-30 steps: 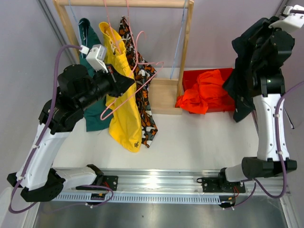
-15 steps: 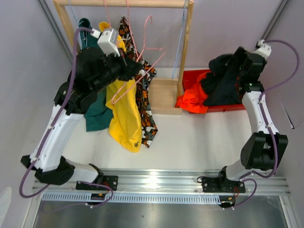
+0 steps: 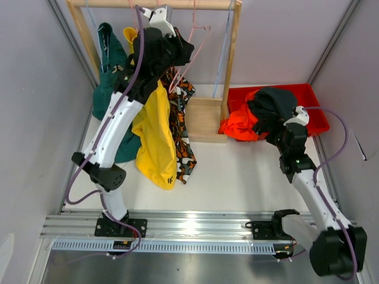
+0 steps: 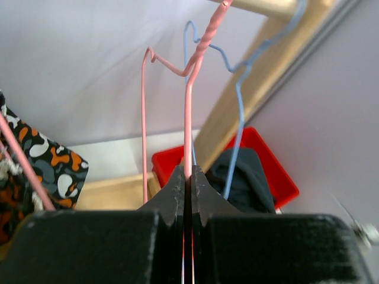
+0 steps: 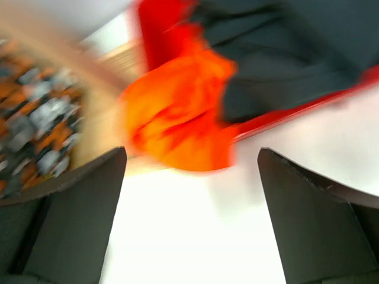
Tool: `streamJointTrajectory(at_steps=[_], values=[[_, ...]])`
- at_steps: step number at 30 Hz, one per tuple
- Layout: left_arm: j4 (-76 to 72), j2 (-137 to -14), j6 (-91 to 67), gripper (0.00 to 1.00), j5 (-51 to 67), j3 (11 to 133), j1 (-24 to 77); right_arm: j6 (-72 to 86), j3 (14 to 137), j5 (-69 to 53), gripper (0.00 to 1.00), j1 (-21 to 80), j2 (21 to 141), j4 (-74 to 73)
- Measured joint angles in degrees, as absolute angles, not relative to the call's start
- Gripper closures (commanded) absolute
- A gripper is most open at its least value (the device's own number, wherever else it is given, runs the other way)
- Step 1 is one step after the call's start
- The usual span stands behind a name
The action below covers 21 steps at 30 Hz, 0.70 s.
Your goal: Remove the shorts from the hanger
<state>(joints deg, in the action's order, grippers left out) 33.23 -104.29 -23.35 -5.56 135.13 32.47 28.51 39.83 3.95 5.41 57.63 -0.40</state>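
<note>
The pink hanger (image 4: 188, 118) is already bare. My left gripper should slide it along the wooden bar toward the bare blue hanger next and then let go of it.
Dark green shorts (image 3: 109, 65), yellow shorts (image 3: 155, 142) and patterned shorts (image 3: 180, 136) hang from the wooden rail (image 3: 118, 4). Black shorts (image 3: 273, 102) lie in the red bin (image 3: 314, 94), partly over bright orange shorts (image 3: 240, 125) that spill over its left rim. My left gripper (image 3: 185, 53) is raised near the rail. In the left wrist view it (image 4: 188, 177) is shut on the wire of a bare pink hanger (image 4: 188, 118), whose hook reaches the rail. My right gripper (image 5: 190, 154) is open and empty, low over the table just in front of the bin.
A bare blue wire hanger (image 4: 240, 118) hangs on the rail to the right of the pink one. The rack's right wooden post (image 3: 233, 59) and base block (image 3: 204, 118) stand between the hanging shorts and the bin. Grey walls close both sides.
The right gripper opened and let the black shorts drop into the red bin, then the arm came down. The left arm carried the pink hanger over to the rail.
</note>
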Motion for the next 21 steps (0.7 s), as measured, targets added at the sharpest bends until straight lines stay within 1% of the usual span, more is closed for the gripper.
streamJointTrajectory(at_steps=[2, 5, 8, 11, 12, 14, 15, 16, 17, 18, 21], values=[[30.74, -106.61, -23.97, 1.0, -5.21, 135.28, 31.59, 28.51, 38.68, 4.12, 0.0, 9.39, 52.84, -0.45], [27.38, -111.24, -24.69, 1.0, -4.99, 137.4, 30.81, 28.49, 38.37, 5.61, 0.01, 15.81, 48.99, -1.52], [25.15, -114.67, -25.89, 1.0, -3.9, 139.0, 30.65, 28.49, 38.28, 7.31, 0.01, 21.06, 47.4, -3.03], [24.25, -115.96, -27.14, 1.0, -2.55, 139.09, 30.68, 28.49, 38.26, 9.21, 0.01, 24.05, 46.78, -4.1], [24.21, -116.03, -27.57, 0.96, -2.17, 139.09, 30.68, 28.47, 38.26, 9.69, 0.01, 24.47, 46.76, -4.29], [23.7, -115.81, -28.23, 0.83, -0.97, 138.63, 30.65, 28.47, 38.26, 10.44, 0.01, 25.06, 46.89, -4.67], [23.35, -115.66, -28.45, 0.66, -0.36, 138.3, 30.63, 28.47, 38.26, 10.79, 0.01, 25.17, 47.07, -4.69], [22.87, -115.37, -28.49, 0.56, 0.6, 137.64, 30.61, 28.47, 38.26, 11.11, 0.01, 25.21, 47.33, -4.67], [22.74, -114.98, -28.8, 0.49, 1.32, 136.86, 30.61, 28.47, 38.26, 11.22, 0.01, 25.32, 47.57, -4.67], [22.92, -114.52, -29.1, 0.38, 1.98, 136.11, 30.61, 28.47, 38.26, 11.38, 0.01, 25.36, 47.92, -4.69], [24.73, -112.86, -29.41, 0.28, 3.29, 134.58, 30.61, 28.49, 37.91, 11.75, 0.01, 25.78, 48.45, -4.54]])
